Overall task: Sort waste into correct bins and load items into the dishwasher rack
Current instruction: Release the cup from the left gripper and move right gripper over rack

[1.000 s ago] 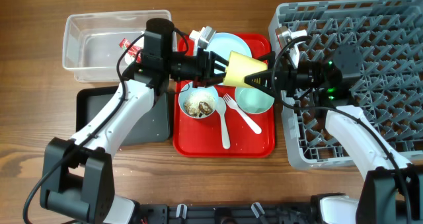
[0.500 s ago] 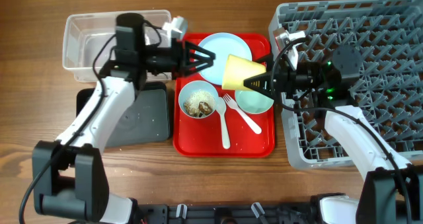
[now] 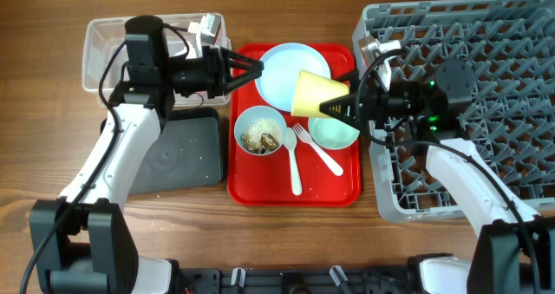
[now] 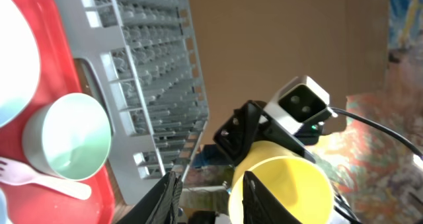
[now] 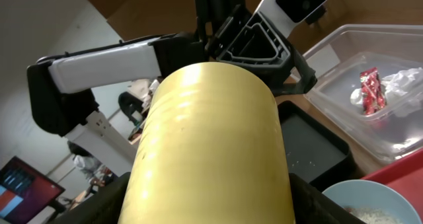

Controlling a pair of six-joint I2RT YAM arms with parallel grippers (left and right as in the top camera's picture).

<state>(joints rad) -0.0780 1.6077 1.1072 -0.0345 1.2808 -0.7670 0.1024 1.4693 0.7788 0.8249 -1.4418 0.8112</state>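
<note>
The cup (image 3: 314, 92) will go on the rack side opposite the tray (image 3: 531, 148), because it's empty. I will next swing my right gripper to the right in the overhead view and down, and let go of the cup there.
The yellow cup (image 3: 314, 92) hangs on its side above the red serving tray, and my right gripper (image 3: 336, 104) is shut on it, a finger on each side (image 5: 208, 201). My left gripper (image 3: 255, 70) is open and empty at the pale blue plate's (image 3: 295, 67) left edge, apart from the cup (image 4: 281, 187). On the tray lie a pale blue bowl (image 3: 260, 131) with food scraps, a mint bowl (image 3: 336, 132), a white fork (image 3: 317, 152) and a spoon (image 3: 294, 168). A red wrapper (image 5: 369, 88) and tissue (image 5: 403, 84) lie in the clear tub (image 3: 108, 51).
The black tray (image 3: 178, 155) sits in front of the clear tub, under my left arm. The grey dishwasher rack (image 3: 494, 77) fills the right side, with my right arm over its left edge. The red serving tray (image 3: 342, 188) lies between the bins and the rack.
My left gripper, which was at the cup's mouth, has drawn back to the left toward the clear tub. The right gripper has stayed put with the cup in it.
</note>
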